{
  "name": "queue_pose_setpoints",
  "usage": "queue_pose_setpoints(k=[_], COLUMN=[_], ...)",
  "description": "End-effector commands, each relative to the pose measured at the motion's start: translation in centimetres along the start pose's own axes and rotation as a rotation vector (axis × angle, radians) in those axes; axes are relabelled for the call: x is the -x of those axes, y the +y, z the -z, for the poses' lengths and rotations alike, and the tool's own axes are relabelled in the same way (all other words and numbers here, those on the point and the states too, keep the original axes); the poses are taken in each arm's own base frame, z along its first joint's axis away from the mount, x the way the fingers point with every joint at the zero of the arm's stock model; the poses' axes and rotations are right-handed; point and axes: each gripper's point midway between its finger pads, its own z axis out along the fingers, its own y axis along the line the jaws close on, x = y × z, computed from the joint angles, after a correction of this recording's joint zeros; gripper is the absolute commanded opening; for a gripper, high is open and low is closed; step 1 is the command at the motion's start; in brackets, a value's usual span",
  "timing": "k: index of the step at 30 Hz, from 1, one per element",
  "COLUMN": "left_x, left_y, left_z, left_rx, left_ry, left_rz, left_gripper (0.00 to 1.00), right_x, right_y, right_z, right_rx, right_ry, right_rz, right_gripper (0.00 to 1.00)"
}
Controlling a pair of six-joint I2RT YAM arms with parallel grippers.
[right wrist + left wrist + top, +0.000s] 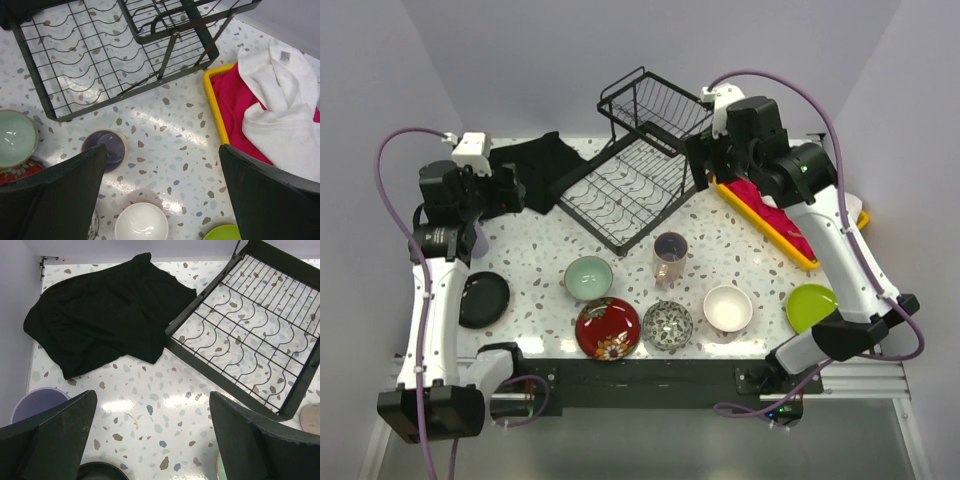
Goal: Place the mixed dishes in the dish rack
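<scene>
My right gripper moves across to the left in the top view next, then lowers onto the rack's rim by the pale green bowl (589, 278), as the rack stands crooked.
The black wire dish rack (638, 165) (250, 335) (100, 60) stands at the back with nothing in it. In front lie a pale green bowl (589, 278), a red floral bowl (608, 327), a black-white patterned bowl (668, 324), a white bowl (727, 308) (141, 222), a pinkish mug (670, 255) (104, 149), a lime green plate (812, 307) and a black plate (483, 298). A lavender mug (37, 402) shows in the left wrist view. My left gripper (515, 190) (152, 440) hangs open and empty left of the rack. My right gripper (700, 165) (162, 195) is open and empty by the rack's right end.
A crumpled black cloth (535, 160) (105, 315) lies left of the rack. A yellow tray (790, 245) (214, 105) with a pink cloth and a white towel (280, 100) sits right of the rack. White walls close in the table on three sides.
</scene>
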Motion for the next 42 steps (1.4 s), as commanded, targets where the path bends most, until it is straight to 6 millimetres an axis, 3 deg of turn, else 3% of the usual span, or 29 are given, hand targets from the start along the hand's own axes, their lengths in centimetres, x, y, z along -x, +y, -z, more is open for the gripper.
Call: queue_pose_setpoints(k=[1, 2, 3, 4, 9, 10, 13, 14, 16, 17, 20, 26, 27, 33, 37, 42], left_x=[1.1, 1.2, 1.0, 1.0, 1.1, 1.1, 0.7, 0.4, -0.5, -0.5, -0.9, -1.7, -1.7, -2.4, -2.1, -1.8], left_y=[-1.4, -1.6, -1.9, -1.9, -1.8, -1.7, -0.9, -0.9, -1.0, -1.1, -1.6, -1.1, -1.1, -1.0, -0.7, -0.2], left_z=[2.2, 2.5, 2.8, 2.9, 3.6, 3.8, 4.4, 4.5, 4.7, 5.0, 5.9, 6.1, 6.1, 5.7, 5.7, 5.9], left_rx=[-0.056, -0.062, -0.076, -0.076, -0.061, -0.057, -0.023, -0.019, -0.028, -0.033, -0.050, -0.016, -0.016, -0.028, -0.018, 0.000], left_ry=[-0.019, -0.021, -0.010, -0.009, 0.025, 0.017, -0.012, -0.003, 0.036, 0.035, 0.036, 0.042, 0.043, 0.069, 0.071, 0.075], left_rz=[0.011, 0.010, 0.011, 0.011, 0.036, 0.037, 0.011, 0.006, -0.006, -0.011, -0.011, -0.010, -0.010, -0.019, -0.015, -0.009], left_gripper=[1.00, 1.00, 1.00, 1.00, 1.00, 1.00, 1.00, 1.00, 1.00, 1.00, 1.00, 1.00, 1.00, 1.00, 1.00, 1.00], right_x=[1.3, 2.4, 2.0, 2.3, 4.2, 3.0, 2.3, 0.9, -0.1, -1.5, -3.3, -4.3, -5.3, -6.7, -8.7, -9.5], right_y=[5.4, 6.9, 7.9, 8.3, 14.5, 16.0, 18.6, 19.7, 20.9, 21.7, 22.9, 24.9, 25.2, 26.4, 27.2, 27.5], right_z=[0.9, 1.1, 0.4, -0.3, -3.7, -6.0, -8.5, -10.4, -12.0, -13.9, -16.4, -19.0, -20.1, -22.1, -23.4, -25.0], right_rx=[0.312, 0.396, 0.429, 0.422, 0.506, 0.527, 0.537, 0.542, 0.553, 0.554, 0.562, 0.611, 0.613, 0.637, 0.649, 0.633], right_ry=[-0.067, -0.125, -0.137, -0.159, -0.205, -0.149, -0.100, -0.049, -0.013, 0.027, 0.079, 0.093, 0.115, 0.136, 0.176, 0.183], right_rz=[0.091, 0.131, 0.169, 0.176, 0.257, 0.274, 0.255, 0.256, 0.254, 0.260, 0.269, 0.345, 0.351, 0.371, 0.383, 0.398], right_gripper=[0.99, 0.99, 0.99, 0.99, 0.91, 0.89, 0.87, 0.86, 0.86, 0.85, 0.83, 0.82, 0.82, 0.82, 0.81, 0.78])
